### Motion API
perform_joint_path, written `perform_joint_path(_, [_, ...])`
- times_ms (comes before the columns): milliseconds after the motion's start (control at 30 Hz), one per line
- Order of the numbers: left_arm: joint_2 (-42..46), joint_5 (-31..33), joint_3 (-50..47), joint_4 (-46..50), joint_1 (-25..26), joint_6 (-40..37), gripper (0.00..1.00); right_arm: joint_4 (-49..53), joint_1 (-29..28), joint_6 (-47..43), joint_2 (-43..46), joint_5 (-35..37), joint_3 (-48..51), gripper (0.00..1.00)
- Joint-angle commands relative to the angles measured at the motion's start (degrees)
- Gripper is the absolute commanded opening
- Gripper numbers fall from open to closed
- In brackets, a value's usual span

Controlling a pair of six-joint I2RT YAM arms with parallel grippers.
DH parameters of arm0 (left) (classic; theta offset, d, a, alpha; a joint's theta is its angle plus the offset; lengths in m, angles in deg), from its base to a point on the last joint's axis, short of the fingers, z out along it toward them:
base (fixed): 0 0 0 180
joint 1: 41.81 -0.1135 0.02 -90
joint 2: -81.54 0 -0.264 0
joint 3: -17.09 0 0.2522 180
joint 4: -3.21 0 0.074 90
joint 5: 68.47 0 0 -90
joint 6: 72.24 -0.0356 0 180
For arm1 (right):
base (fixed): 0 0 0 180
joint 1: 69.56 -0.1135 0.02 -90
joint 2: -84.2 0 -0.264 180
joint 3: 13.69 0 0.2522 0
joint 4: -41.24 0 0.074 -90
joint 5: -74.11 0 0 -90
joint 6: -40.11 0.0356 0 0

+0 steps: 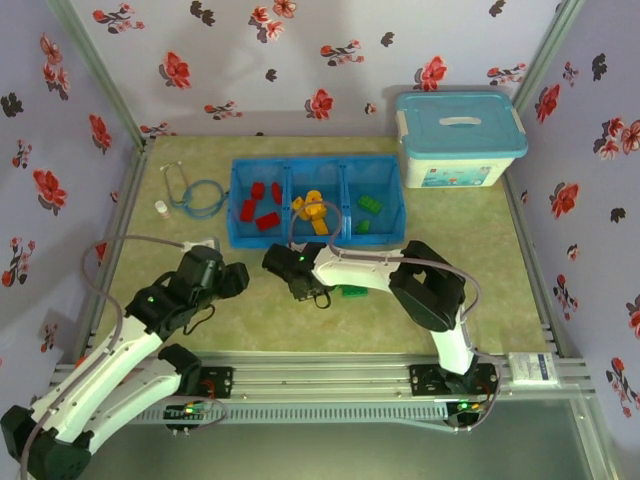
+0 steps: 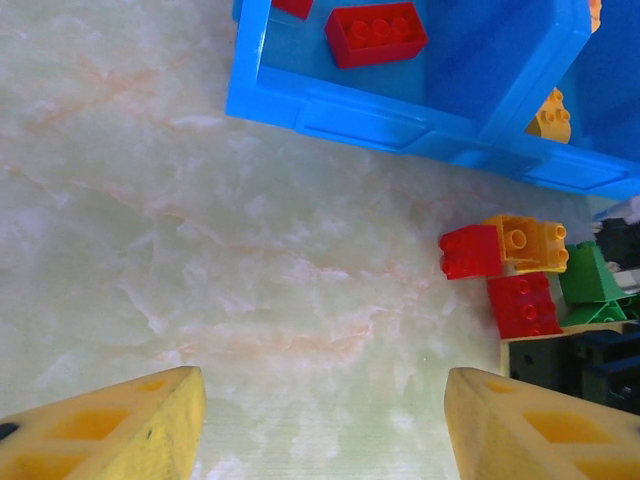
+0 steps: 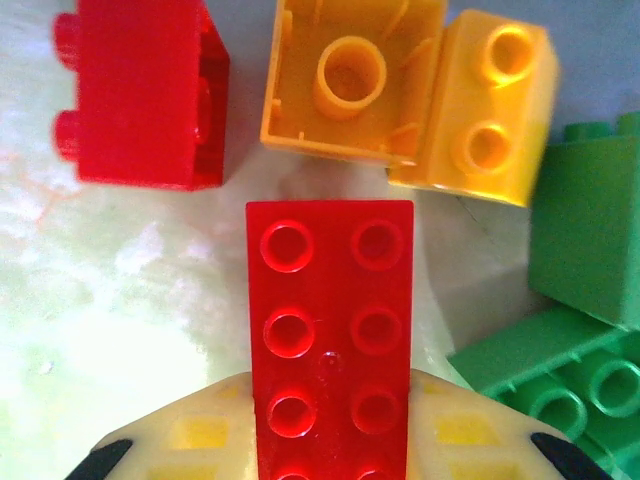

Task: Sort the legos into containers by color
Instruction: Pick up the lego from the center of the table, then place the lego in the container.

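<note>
The section of the container with the matching red legos is outward, toward the stethoscope, so my right gripper should next lift the long red lego (image 3: 330,300) outward over that section and release it.
My right gripper (image 3: 330,440) is shut on a long red lego (image 3: 330,300), its fingers (image 3: 200,440) pressed to both long sides. Around it on the table lie a small red lego (image 3: 145,95), an upturned yellow one (image 3: 350,80), another yellow (image 3: 490,110) and two green ones (image 3: 590,230). From above, this gripper (image 1: 305,290) sits just in front of the blue containers tray (image 1: 316,241), which holds red (image 1: 262,208), yellow (image 1: 313,210) and green (image 1: 370,205) legos in separate compartments. My left gripper (image 2: 325,420) is open over bare table, left of the pile (image 2: 523,305).
A white box with a light-blue lid (image 1: 460,135) stands at the back right. A stethoscope (image 1: 195,195) and a small white bottle (image 1: 162,209) lie left of the tray. One green lego (image 1: 353,292) sits beside the right arm. Flowered walls enclose the table.
</note>
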Motion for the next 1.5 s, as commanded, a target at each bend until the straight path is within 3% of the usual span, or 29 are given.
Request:
perform_joint_path(0, [1.22, 1.66, 0.66, 2.20, 0.39, 0.52, 0.65, 3.99, -0.72, -0.64, 5.69, 3.66, -4.23, 0.20])
perform_joint_path(200, [2.92, 1.74, 1.74, 3.92, 0.38, 0.51, 0.65, 6.68, 0.75, -6.04, 4.29, 5.09, -14.31, 0.21])
perform_joint_path(500, [6.37, 1.74, 2.68, 6.84, 0.64, 1.56, 0.65, 8.43, 6.98, -13.19, -8.21, -3.64, -35.75, 0.21])
perform_joint_path(767, [8.05, 1.74, 2.88, 8.20, 0.91, 2.13, 0.65, 12.21, 10.00, -15.63, -20.58, -6.02, -53.96, 0.22])
perform_joint_path(1133, [8.10, 1.74, 2.65, 8.08, 0.95, 1.82, 0.65, 8.76, 12.14, -15.13, -25.35, -6.55, -57.59, 0.26])
perform_joint_path(1233, [7.87, 1.74, 2.69, 8.04, 0.95, 1.87, 0.65, 8.46, 12.33, -15.05, -26.10, -6.68, -58.68, 0.35])
perform_joint_path(1300, [7.66, 1.68, 2.69, 7.92, 0.99, 1.74, 0.65, 8.75, 12.40, -15.18, -26.37, -6.33, -59.94, 0.54])
perform_joint_path(1333, [7.51, 1.59, 2.80, 7.86, 0.99, 1.76, 0.65, 8.93, 12.41, -15.14, -26.34, -6.13, -60.49, 0.59])
perform_joint_path(1467, [5.72, 1.28, 3.06, 7.97, 1.23, 1.20, 0.65, 10.29, 12.35, -15.31, -25.39, -6.41, -62.68, 0.63])
